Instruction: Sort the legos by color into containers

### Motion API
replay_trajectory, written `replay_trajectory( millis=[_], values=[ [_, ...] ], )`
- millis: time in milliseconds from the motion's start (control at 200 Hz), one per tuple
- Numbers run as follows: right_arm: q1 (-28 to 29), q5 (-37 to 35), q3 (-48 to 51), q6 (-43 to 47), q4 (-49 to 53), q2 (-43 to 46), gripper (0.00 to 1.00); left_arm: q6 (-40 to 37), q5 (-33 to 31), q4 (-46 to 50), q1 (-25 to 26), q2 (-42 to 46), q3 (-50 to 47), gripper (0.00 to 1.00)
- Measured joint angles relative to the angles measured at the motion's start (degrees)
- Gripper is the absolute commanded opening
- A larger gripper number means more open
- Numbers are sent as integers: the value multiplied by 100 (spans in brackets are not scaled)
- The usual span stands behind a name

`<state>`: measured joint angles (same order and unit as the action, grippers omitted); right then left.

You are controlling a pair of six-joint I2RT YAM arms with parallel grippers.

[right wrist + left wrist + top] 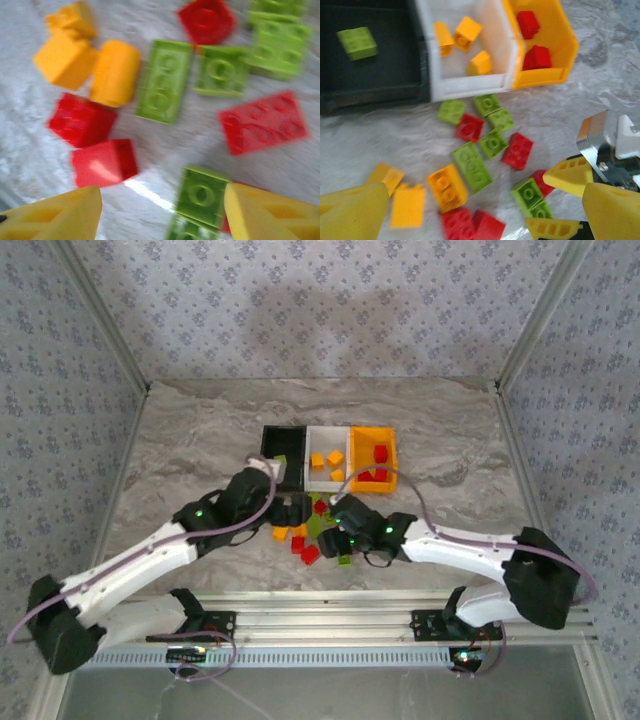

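The right gripper moves back and down next, away from the green brick and onto the nearer of the paired red bricks, since bare marble beside it leaves room.
Three containers stand in a row: a black bin (375, 97) with one lime brick (356, 42), a white bin (470, 87) with three orange-yellow bricks (467, 32), and an orange bin (545, 75) with red bricks (536, 57). In front of them, loose red, green and orange-yellow legos (310, 535) lie scattered on the table. My left gripper (485, 220) hangs open over the near side of the pile, holding nothing. My right gripper (162, 215) is open low over the pile, with a green brick (200, 195) beside its right finger and a red brick (102, 162) near its left one.
Both arms reach in from the near edge and meet at the pile, the grippers (290, 510) close together. In the left wrist view the right gripper's fingers (567, 175) straddle a green brick (527, 192). Marble tabletop (450, 430) spreads out on both sides of the bins.
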<state>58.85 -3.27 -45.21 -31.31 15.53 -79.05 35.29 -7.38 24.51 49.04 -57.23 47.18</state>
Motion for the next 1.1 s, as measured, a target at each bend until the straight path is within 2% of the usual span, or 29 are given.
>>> replay_trajectory(
  millis=[185, 325, 555, 889, 1099],
  values=[
    [435, -131, -693, 251, -31, -905, 68, 208, -575, 728, -234, 1115, -352, 100],
    [579, -289, -949, 334, 85, -1508, 68, 299, -876, 1147, -437, 1388, -393, 100],
    [780, -511, -1215, 376, 321, -2083, 64, 411, -1204, 1447, -492, 1681, -568, 100],
    [833, -396, -1248, 463, 315, -2103, 38, 452, -1373, 1473, -518, 1825, -654, 100],
    [809, -208, -905, 455, 442, -1119, 37, 448, -1412, 1388, -518, 1976, -837, 100]
  ],
)
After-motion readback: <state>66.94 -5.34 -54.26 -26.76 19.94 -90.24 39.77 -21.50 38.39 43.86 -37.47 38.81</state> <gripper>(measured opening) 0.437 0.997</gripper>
